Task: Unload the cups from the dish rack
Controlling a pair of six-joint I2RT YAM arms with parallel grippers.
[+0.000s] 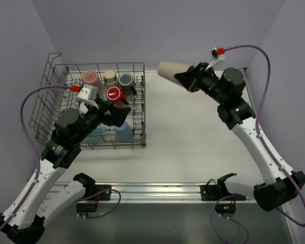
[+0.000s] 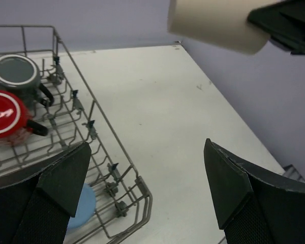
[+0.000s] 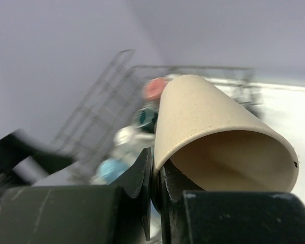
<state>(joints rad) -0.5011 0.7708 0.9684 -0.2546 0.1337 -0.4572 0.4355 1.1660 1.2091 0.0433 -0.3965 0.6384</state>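
My right gripper turns the tumbler it holds upright next, then lowers it onto the table's far corner, away from the rack.
The grey wire dish rack stands at the left of the table. Upside down in it are a pink cup, a cream cup, a grey mug, a red mug and a light blue cup. My left gripper hangs open and empty over the rack's right side, its jaws wide apart above the rack's corner. My right gripper is shut on the rim of a cream tumbler, held on its side in the air right of the rack. That tumbler has one finger inside and one outside.
The white table stretches right of the rack. Purple walls close in behind and at both sides. A metal rail with the arm bases runs along the near edge. The held tumbler hangs above and to the right of my left fingers.
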